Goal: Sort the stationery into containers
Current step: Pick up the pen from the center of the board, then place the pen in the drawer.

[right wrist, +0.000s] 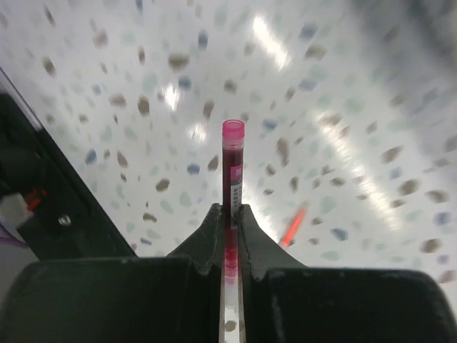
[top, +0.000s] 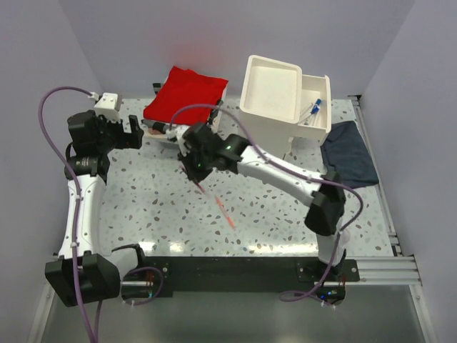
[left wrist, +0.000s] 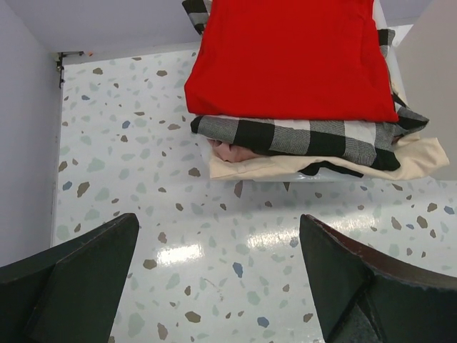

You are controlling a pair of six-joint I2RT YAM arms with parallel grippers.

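Observation:
The right gripper should lift next and swing outward over the drawer, to the right in the top view, because blue-capped pens are already in the open drawer (top: 313, 107).
My right gripper (top: 198, 171) is shut on a thin pen with a pink cap (right wrist: 232, 164), held above the table; the cap end sticks out past the fingertips (right wrist: 214, 225). An orange-red marker (top: 223, 212) lies on the table just in front of it and also shows in the right wrist view (right wrist: 293, 225). The white drawer unit (top: 271, 89) stands at the back right. Its open drawer (top: 325, 89) holds blue-capped pens (top: 313, 111). My left gripper (left wrist: 218, 286) is open and empty, high over the table, facing the cloth stack.
A stack of red and checked folded cloths (top: 186, 93) lies at the back centre-left and fills the top of the left wrist view (left wrist: 285, 64). A dark blue-grey cloth (top: 350, 153) lies right of the drawer unit. The black base rail (top: 235, 271) runs along the near edge.

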